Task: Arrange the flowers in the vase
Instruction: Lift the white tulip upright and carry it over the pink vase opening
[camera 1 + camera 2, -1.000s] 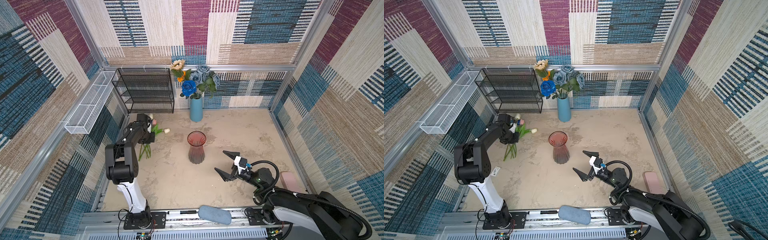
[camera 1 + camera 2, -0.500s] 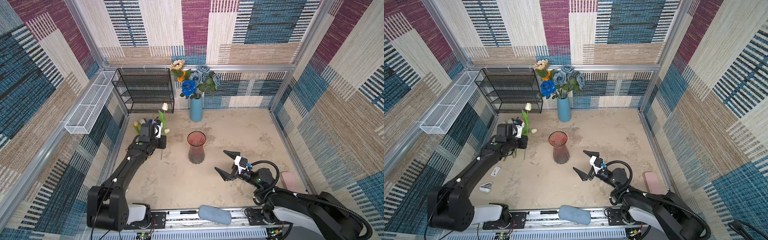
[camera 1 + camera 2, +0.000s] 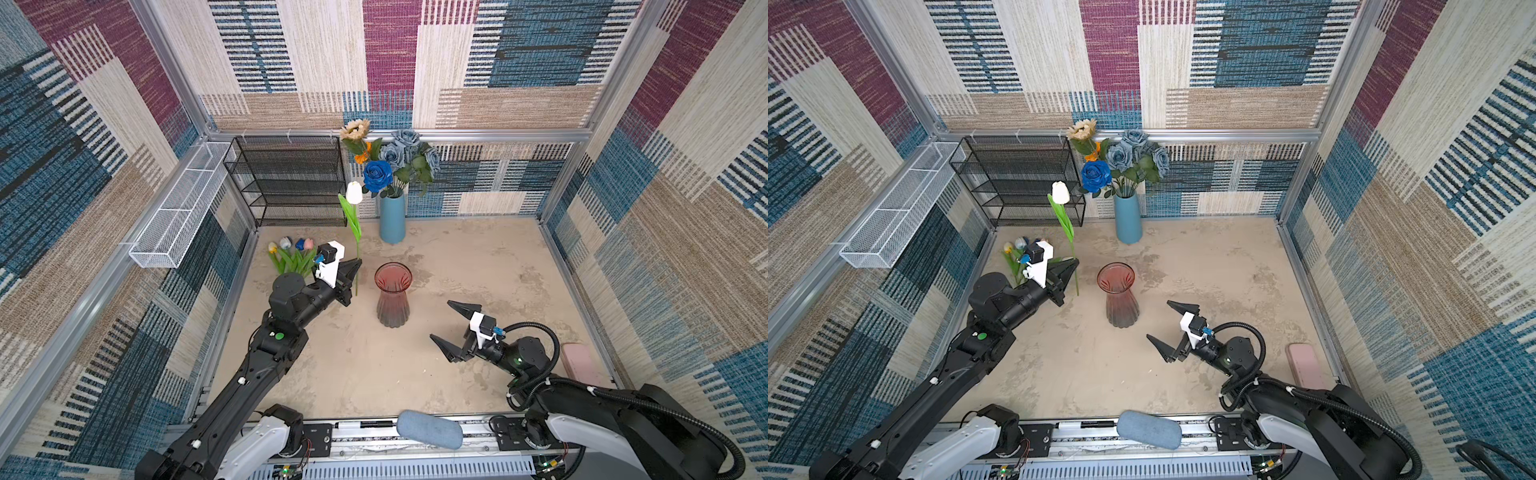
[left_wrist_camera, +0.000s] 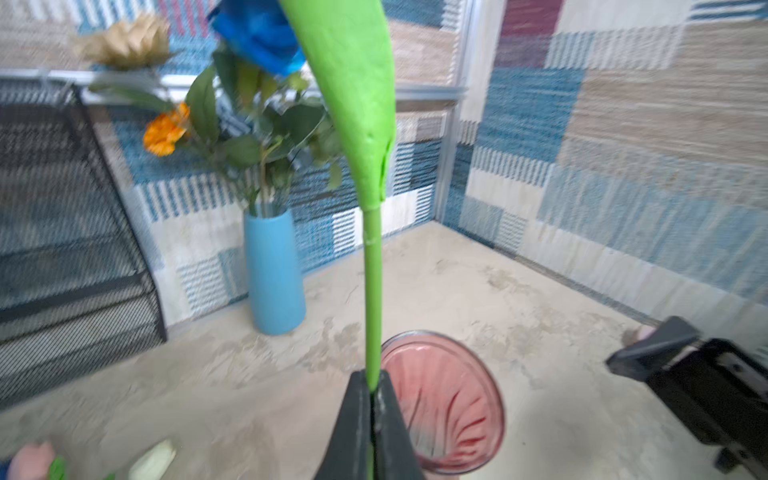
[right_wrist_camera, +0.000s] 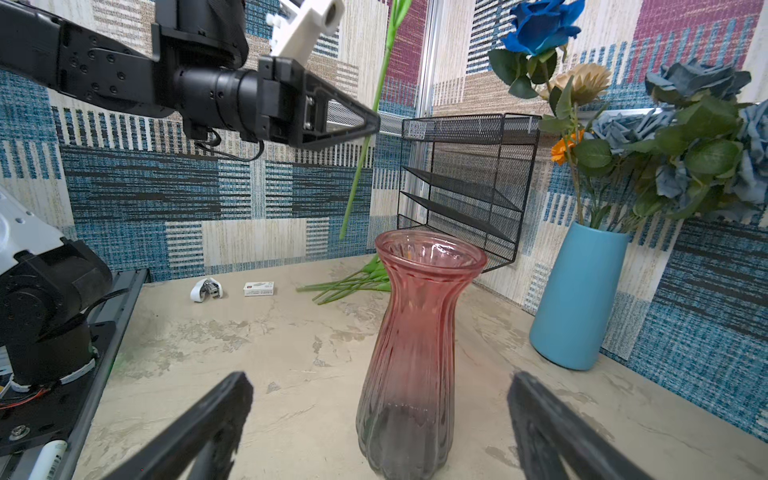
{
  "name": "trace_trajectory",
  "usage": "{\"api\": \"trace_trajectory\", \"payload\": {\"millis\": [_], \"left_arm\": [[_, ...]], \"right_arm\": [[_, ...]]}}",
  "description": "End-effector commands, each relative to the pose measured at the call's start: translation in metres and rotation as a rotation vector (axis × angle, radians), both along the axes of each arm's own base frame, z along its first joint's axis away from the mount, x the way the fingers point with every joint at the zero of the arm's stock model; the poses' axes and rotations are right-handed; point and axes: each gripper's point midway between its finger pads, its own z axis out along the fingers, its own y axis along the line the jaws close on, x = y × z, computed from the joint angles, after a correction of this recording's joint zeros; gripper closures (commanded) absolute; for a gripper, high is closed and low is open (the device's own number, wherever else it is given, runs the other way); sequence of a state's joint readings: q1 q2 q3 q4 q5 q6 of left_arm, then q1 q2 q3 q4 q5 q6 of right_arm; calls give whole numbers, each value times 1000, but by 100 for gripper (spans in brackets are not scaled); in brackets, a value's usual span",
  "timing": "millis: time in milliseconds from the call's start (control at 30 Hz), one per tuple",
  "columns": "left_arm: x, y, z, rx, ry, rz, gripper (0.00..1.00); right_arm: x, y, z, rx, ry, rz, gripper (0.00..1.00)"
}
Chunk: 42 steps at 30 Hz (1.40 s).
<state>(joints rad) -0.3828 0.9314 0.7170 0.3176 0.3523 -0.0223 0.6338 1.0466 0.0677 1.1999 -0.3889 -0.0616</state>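
The tulip stem's end hangs outside the vase's rim. My left gripper next carries it over the red vase's opening and lowers it in to release.
An empty red glass vase stands mid-floor. My left gripper is shut on the green stem of a white tulip, held upright just left of the vase's rim. Other tulips lie on the floor by the left wall. A blue vase at the back holds roses, a sunflower and a marigold. My right gripper is open, low, to the right of the red vase.
A black wire shelf stands at the back left and a white wire basket hangs on the left wall. A pink block lies at the right wall. A small white box and a white clip lie between the tulip pile and the left arm's base.
The left arm has lifted the white tulip from the pile by the left wall and carried it, now upright, toward the red vase. The right arm has not moved.
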Motion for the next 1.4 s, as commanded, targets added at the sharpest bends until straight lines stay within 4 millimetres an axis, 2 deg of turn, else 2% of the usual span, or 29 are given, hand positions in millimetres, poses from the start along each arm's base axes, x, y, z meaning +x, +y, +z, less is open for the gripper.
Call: {"api": "trace_trajectory", "payload": {"millis": [0, 333, 600, 867, 1367], "left_arm": [[-19, -15, 42, -58, -176, -87, 100], [-39, -44, 83, -111, -261, -193, 100], [-28, -69, 82, -134, -275, -222, 100], [-4, -87, 50, -97, -247, -210, 100], [17, -81, -36, 5, -166, -104, 98]], "right_arm": [[-3, -4, 10, 30, -43, -13, 0], [-7, -7, 13, 36, -62, -13, 0], [-8, -7, 13, 33, -60, -7, 0], [-10, -8, 15, 32, -66, -9, 0], [-9, -8, 14, 30, -65, -13, 0]]}}
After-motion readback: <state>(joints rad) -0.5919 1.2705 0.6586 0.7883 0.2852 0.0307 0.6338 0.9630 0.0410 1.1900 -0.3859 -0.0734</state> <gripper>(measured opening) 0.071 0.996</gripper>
